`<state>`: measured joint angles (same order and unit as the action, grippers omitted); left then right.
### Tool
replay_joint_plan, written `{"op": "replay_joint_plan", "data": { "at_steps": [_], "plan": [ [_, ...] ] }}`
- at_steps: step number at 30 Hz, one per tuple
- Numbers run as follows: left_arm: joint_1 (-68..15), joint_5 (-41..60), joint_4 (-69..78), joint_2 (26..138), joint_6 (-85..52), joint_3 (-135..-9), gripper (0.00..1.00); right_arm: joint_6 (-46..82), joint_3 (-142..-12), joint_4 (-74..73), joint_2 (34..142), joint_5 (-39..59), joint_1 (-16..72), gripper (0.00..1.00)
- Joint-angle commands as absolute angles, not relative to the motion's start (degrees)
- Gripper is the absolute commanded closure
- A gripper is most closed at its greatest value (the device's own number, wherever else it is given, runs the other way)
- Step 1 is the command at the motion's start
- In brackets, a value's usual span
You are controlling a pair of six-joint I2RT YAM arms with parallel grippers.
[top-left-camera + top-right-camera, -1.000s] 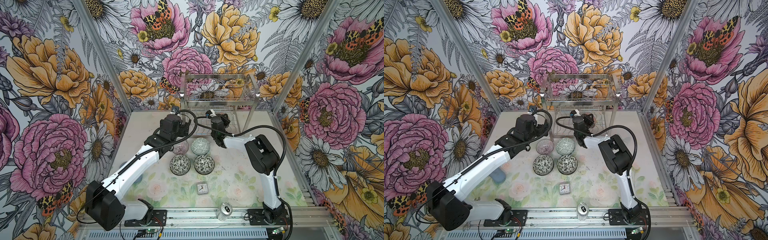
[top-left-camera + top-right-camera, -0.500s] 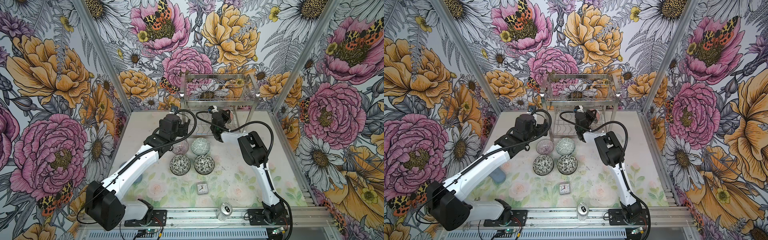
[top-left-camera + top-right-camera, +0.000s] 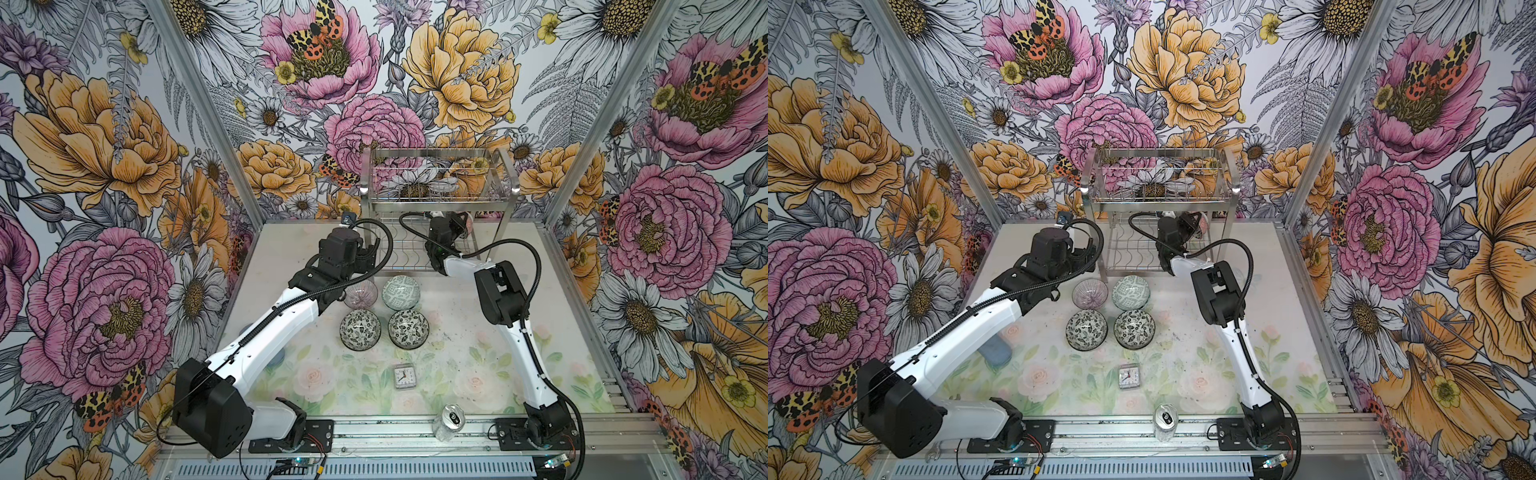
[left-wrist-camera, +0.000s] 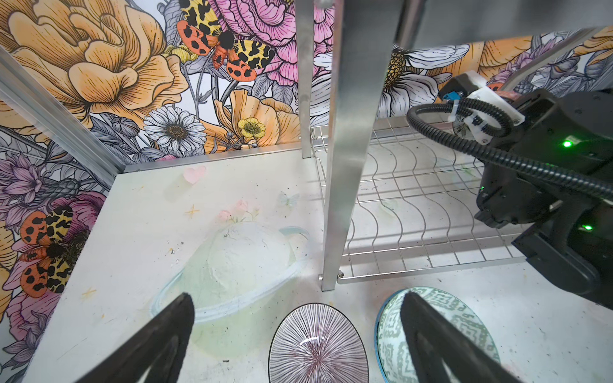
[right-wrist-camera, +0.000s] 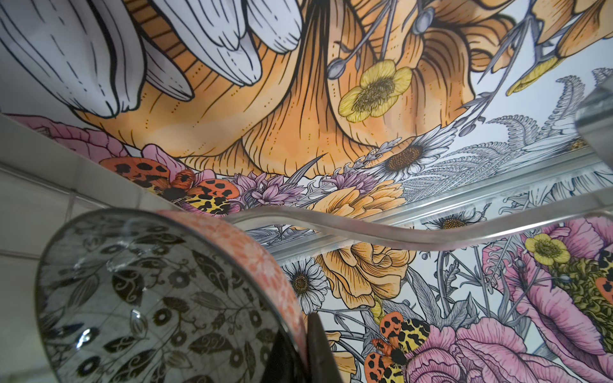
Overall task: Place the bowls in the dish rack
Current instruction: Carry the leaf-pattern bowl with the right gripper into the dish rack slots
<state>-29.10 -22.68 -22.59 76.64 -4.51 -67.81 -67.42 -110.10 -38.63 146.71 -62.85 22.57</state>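
Observation:
The bowl still hangs on edge above the wires, so the robot's right gripper next needs to move down onto the dish rack's wavy-wire level (image 3: 1198,243) (image 5: 22,271) until the bowl rests, and then let go of the bowl's rim.
The dish rack (image 3: 438,200) stands at the back of the table in both top views, a basket tier above a wavy-wire tier (image 4: 414,215). My right gripper (image 5: 300,351) reaches in under the basket tier, shut on the rim of a bowl (image 5: 149,298) that is pink outside and black-and-white floral inside (image 3: 468,221), held on edge above a wavy wire (image 5: 398,232). My left gripper (image 4: 297,298) hangs open over a pink-striped bowl (image 4: 318,345) and a green geometric bowl (image 4: 391,338). Two black-and-white floral bowls (image 3: 360,330) (image 3: 408,329) sit in front of them.
A rack post (image 4: 345,165) stands close ahead of the left fingers. A small square clock (image 3: 404,376) lies mid-table and a silver can (image 3: 451,419) stands at the front edge. A blue-grey object (image 3: 994,351) lies partly hidden under the left arm.
The right gripper has carried its bowl backward and deeper into the rack's lower tier, the elbow swinging left. The left arm has hardly moved.

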Motion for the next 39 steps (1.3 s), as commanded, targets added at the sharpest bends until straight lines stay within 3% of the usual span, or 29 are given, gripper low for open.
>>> {"op": "replay_joint_plan", "data": {
  "at_steps": [1, 25, 39],
  "plan": [
    [-28.2, -21.5, -21.8, 76.6, -5.1, -66.9, 0.01, -67.8, -112.9, -40.0, 148.4, -64.2, 22.0, 1.0],
    [-27.1, -20.6, -21.7, 76.3, -5.7, -66.3, 0.01, -65.9, -116.0, -35.1, 151.5, -64.3, 21.6, 1.0],
    [-26.6, -19.8, -21.3, 77.4, -5.7, -66.7, 0.01, -53.8, -114.6, -23.5, 147.4, -63.5, 21.8, 0.8]
  ]
}}
